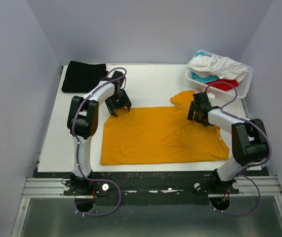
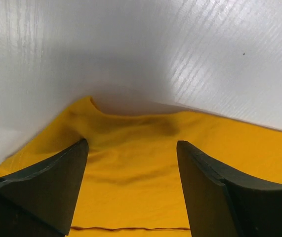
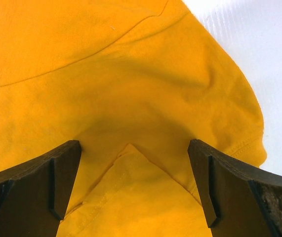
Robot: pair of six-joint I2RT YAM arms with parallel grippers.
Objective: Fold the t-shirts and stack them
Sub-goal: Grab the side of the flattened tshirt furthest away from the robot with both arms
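The sleeve's far end [image 1: 182, 97] sticks out past the shirt's far edge, so the right gripper will next move outward and to the left in the top view and close on it.
A mustard-orange t-shirt [image 1: 160, 136] lies spread flat on the white table, one sleeve pointing to the far right. My left gripper [image 1: 119, 109] is open, low over the shirt's far left corner [image 2: 131, 163]. My right gripper [image 1: 198, 116] is open, low over the shirt by the right sleeve, with a folded point of cloth [image 3: 131, 187] between its fingers. A black t-shirt [image 1: 83, 76] lies folded at the far left corner. White [image 1: 217, 65], teal [image 1: 203, 77] and red [image 1: 220, 85] shirts lie crumpled in the basket.
A white lattice basket [image 1: 244, 88] stands at the far right corner of the table. Bare white table [image 1: 150, 81] shows between the black shirt and the basket. Grey walls close in on three sides.
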